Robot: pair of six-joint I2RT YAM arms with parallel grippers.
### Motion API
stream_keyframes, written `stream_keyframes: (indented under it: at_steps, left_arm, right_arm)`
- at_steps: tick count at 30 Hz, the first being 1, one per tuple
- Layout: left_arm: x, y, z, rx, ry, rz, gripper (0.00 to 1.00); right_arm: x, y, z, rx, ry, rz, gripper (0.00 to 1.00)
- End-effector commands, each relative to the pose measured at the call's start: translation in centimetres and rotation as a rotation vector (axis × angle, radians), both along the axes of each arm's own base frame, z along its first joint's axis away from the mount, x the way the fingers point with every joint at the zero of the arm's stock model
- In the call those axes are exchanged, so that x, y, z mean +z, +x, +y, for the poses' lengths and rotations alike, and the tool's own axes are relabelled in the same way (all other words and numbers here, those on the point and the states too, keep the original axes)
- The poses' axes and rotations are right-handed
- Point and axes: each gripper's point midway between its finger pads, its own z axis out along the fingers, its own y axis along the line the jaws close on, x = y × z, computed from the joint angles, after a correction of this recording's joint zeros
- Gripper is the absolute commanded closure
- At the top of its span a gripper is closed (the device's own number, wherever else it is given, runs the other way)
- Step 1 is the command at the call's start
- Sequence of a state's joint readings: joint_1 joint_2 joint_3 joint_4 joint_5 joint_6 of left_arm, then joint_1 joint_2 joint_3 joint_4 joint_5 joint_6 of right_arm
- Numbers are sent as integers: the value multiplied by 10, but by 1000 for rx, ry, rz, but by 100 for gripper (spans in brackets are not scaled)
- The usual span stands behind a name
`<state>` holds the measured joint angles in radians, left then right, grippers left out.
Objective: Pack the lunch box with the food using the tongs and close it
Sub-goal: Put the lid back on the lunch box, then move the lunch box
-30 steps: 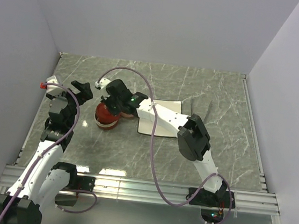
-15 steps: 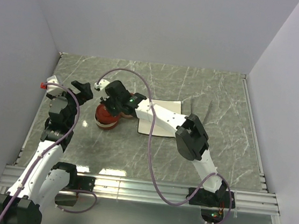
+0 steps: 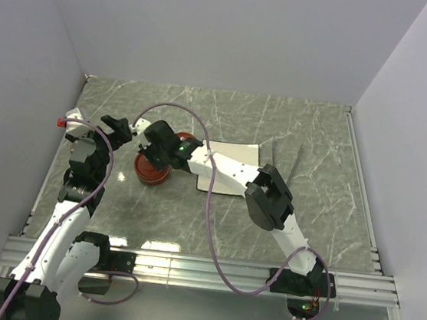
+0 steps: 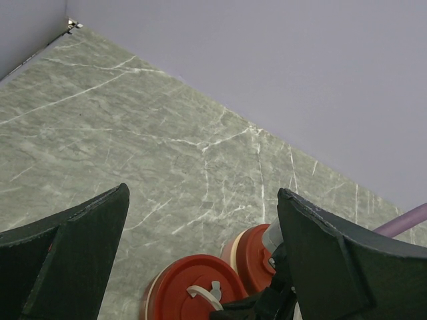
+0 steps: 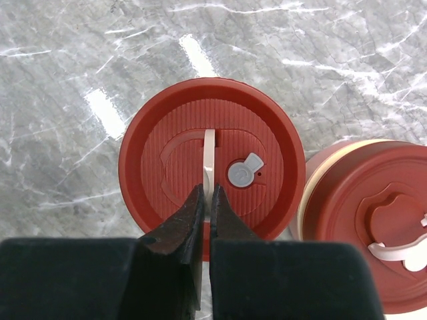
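Observation:
The near container stands back of the second, so next I should turn my right gripper, bring the near container outward onto the tabletop just beyond, and then let go of the handle.
The lunch box shows as two round red containers. My right gripper point(image 5: 208, 195) is shut on the thin white handle point(image 5: 209, 150) of the near one's ribbed red lid point(image 5: 153, 167), which also appears in the top view point(image 3: 153, 172). The second red container point(image 5: 373, 220), with a cream band, stands just to its right and also carries its lid. My left gripper point(image 4: 203, 193) hangs open above and to the left of both, its fingers point(image 4: 73, 260) wide apart and holding nothing. The thin tongs point(image 3: 296, 163) lie on the table right of the white plate point(image 3: 244, 150). The food is hidden.
The right arm lies across the white plate and covers most of it. Grey walls close in the marble table at the back and on both sides. A purple cable point(image 3: 174, 109) arcs over the containers.
My right gripper, shut on the lid handle, has moved down and a little toward the near container. The second red container now shows behind it. The left arm has not moved.

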<state>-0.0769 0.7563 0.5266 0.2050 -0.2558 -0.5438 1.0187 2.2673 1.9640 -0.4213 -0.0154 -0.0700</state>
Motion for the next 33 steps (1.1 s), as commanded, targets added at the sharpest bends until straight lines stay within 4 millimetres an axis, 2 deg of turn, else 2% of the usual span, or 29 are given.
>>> stream_keyframes:
  at_steps: [1, 4, 15, 23, 27, 28, 33]
  left_arm:
    - [14, 0, -4, -22, -12, -52, 1]
    - [14, -1, -4, -22, -12, -55, 1]
    - [14, -1, -4, -22, -11, -52, 1]
    - [14, -2, -4, -21, -11, -56, 1]
    - [15, -3, -4, -21, -11, -58, 0]
    - [15, -3, -4, -21, -11, -58, 0]
    - [14, -4, -4, -22, -11, -59, 0]
  right_arm:
    - [10, -1, 13, 26, 15, -43, 100]
    - [6, 6, 10, -1, -2, -59, 100]
    - [-9, 6, 12, -14, -9, -19, 100]
    - [-4, 30, 10, -119, 23, -32, 100]
    - [2, 39, 17, -142, 45, -54, 100]
    - [-2, 41, 17, -148, 38, -56, 100]
    - [0, 63, 12, -237, 69, -69, 100]
